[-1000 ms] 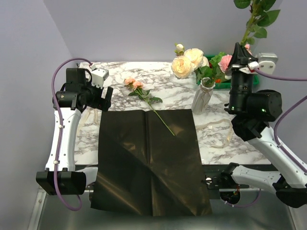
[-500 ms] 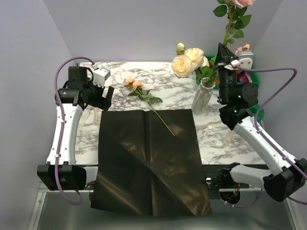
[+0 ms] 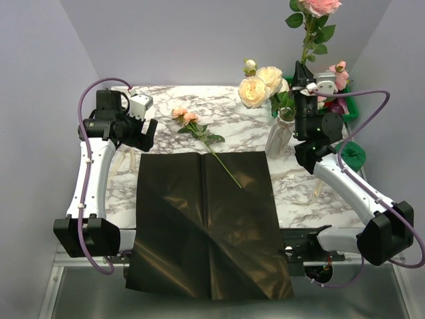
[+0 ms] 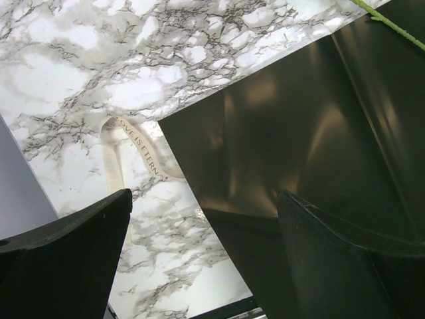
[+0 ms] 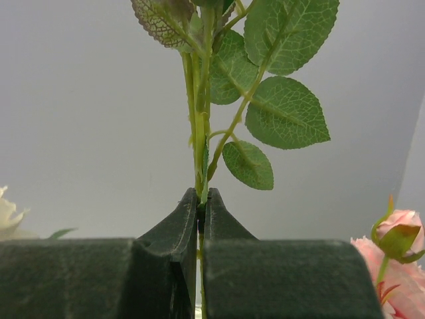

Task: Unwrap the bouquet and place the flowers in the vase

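The pink rose still stands high above the cream roses, so my right gripper needs to lower the green stem toward the vase's neck (image 3: 285, 117) beside them.
The slim white vase (image 3: 279, 136) stands at the back right of the marble table and holds cream roses (image 3: 255, 90) and green leaves. Just right of its neck, my right gripper (image 3: 300, 70) points upward, shut on the green stem (image 5: 199, 133) of a pink rose (image 3: 319, 5) that rises above it. In the right wrist view the gripper (image 5: 202, 196) pinches that stem. The black wrapper (image 3: 206, 219) lies spread flat, hanging over the near edge. A peach rose (image 3: 186, 116) lies at its far edge. My left gripper (image 3: 147, 135) hovers open over the wrapper's (image 4: 299, 133) left corner, empty.
A green crate (image 3: 345, 106) sits behind the right arm, with small pink roses (image 3: 339, 70) above it. A dark green crinkled round object (image 3: 352, 154) lies at the right edge. Cream ribbon (image 4: 116, 153) lies left of the wrapper, more ribbon (image 3: 302, 176) to its right.
My right arm has swung left with the pink rose, bringing it upright beside the vase. The left arm has barely moved.
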Available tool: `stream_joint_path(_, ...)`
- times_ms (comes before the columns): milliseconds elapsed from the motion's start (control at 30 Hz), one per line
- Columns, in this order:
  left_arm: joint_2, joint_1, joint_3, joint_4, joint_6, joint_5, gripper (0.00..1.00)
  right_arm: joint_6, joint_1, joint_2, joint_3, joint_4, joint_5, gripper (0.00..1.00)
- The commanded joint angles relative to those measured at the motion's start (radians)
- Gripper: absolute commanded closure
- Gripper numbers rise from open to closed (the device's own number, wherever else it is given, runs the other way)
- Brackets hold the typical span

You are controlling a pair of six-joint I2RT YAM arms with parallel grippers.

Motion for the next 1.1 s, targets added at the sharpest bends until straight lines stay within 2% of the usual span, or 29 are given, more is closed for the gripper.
stream_joint_path(0, 0.013, 0.011, 0.004, 0.018, 0.006, 0.033, 0.01, -0.020, -0.010, 0.016, -0.051, 0.080, -0.017, 0.99)
stream_joint_path(267, 0.003, 0.016, -0.001, 0.014, 0.015, 0.023, 0.01, 0.003, -0.010, 0.028, -0.145, 0.108, 0.004, 0.99)
stream_joint_path(433, -0.008, 0.020, 0.002, 0.007, 0.015, 0.024, 0.01, 0.065, -0.010, -0.035, -0.192, 0.023, 0.026, 0.97)
stream_joint_path(467, -0.013, 0.022, 0.004, 0.005, 0.014, 0.029, 0.01, 0.088, -0.010, -0.049, -0.199, -0.012, 0.032, 0.84)
stream_joint_path(533, -0.016, 0.022, 0.008, 0.001, 0.012, 0.032, 0.01, 0.105, -0.010, -0.093, -0.211, -0.061, 0.027, 0.66)
stream_joint_path(567, -0.022, 0.022, 0.011, 0.001, 0.011, 0.036, 0.01, 0.131, -0.010, -0.110, -0.209, -0.129, 0.023, 0.51)
stream_joint_path(633, -0.027, 0.022, 0.013, -0.004, 0.008, 0.037, 0.01, 0.168, -0.009, -0.166, -0.212, -0.203, 0.021, 0.40)
stream_joint_path(667, -0.031, 0.020, 0.013, -0.004, 0.008, 0.037, 0.01, 0.206, -0.009, -0.190, -0.222, -0.268, 0.023, 0.31)
stream_joint_path(800, -0.047, 0.022, 0.007, -0.010, 0.002, 0.047, 0.01, 0.302, -0.004, -0.294, -0.265, -0.423, 0.027, 0.22)
stream_joint_path(1000, -0.056, 0.022, 0.013, -0.025, 0.000, 0.053, 0.01, 0.429, 0.036, -0.475, -0.330, -0.633, 0.065, 0.21)
stream_joint_path(1067, -0.059, 0.022, 0.016, -0.028, 0.000, 0.056, 0.01, 0.420, 0.097, -0.513, -0.350, -0.682, 0.082, 0.21)
